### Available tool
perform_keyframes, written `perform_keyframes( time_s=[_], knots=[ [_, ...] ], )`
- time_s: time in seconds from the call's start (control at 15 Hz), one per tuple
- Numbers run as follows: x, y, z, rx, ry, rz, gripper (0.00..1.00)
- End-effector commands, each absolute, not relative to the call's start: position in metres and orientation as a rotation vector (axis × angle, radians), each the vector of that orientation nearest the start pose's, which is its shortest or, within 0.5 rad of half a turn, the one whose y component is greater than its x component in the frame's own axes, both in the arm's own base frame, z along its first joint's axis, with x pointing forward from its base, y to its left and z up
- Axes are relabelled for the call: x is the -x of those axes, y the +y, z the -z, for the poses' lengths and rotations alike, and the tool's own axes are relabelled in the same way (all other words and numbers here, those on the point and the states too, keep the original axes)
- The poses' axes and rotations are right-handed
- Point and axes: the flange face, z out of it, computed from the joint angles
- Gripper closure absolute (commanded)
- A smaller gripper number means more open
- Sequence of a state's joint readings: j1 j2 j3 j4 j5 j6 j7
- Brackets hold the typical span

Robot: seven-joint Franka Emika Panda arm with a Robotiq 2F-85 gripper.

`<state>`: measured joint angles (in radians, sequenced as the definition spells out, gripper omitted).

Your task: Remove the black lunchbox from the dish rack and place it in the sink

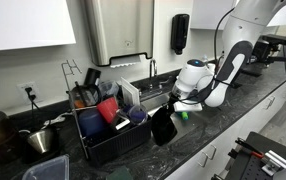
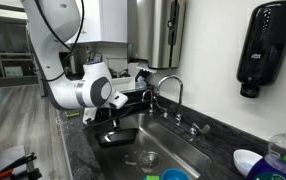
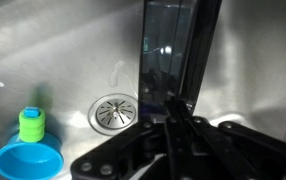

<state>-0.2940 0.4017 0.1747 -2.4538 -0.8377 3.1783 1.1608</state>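
Observation:
My gripper shifts the black lunchbox point(image 1: 163, 128) from its end of the sink toward the drain and blue dish next, then opens.
My gripper point(image 1: 174, 109) is shut on the rim of the black lunchbox point(image 1: 163, 128) and holds it on edge, to the right of the dish rack point(image 1: 108, 142). In an exterior view the lunchbox point(image 2: 117, 138) hangs low inside the near end of the steel sink point(image 2: 188, 150) under my gripper point(image 2: 111, 121). In the wrist view the lunchbox point(image 3: 169, 45) stands as a dark upright slab between the fingers point(image 3: 172, 112), above the sink floor point(image 3: 43, 60). I cannot tell whether it touches the bottom.
The sink drain point(image 3: 113, 112) lies just left of the lunchbox. A blue dish with a green cap point(image 3: 28, 152) sits in the sink. The chrome faucet point(image 2: 170, 86) stands on the far rim. A steel cone-shaped coffee filter and the rack's red cup point(image 1: 108, 108) are on the counter side.

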Motion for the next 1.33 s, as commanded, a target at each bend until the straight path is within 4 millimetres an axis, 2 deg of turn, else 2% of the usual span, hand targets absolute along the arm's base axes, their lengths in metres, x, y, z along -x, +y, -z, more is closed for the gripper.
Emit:
perform_keyframes(
  time_s=[0.0, 0.33, 0.87, 1.27],
  knots=[
    [-0.493, 0.005, -0.163, 2.957, 0.650, 0.401, 0.99],
    [-0.506, -0.011, -0.153, 3.015, 0.635, 0.320, 0.99],
    [-0.530, -0.033, -0.162, 3.049, 0.629, 0.233, 0.99],
    [-0.536, -0.043, -0.156, 3.105, 0.645, 0.179, 0.99]
  ],
)
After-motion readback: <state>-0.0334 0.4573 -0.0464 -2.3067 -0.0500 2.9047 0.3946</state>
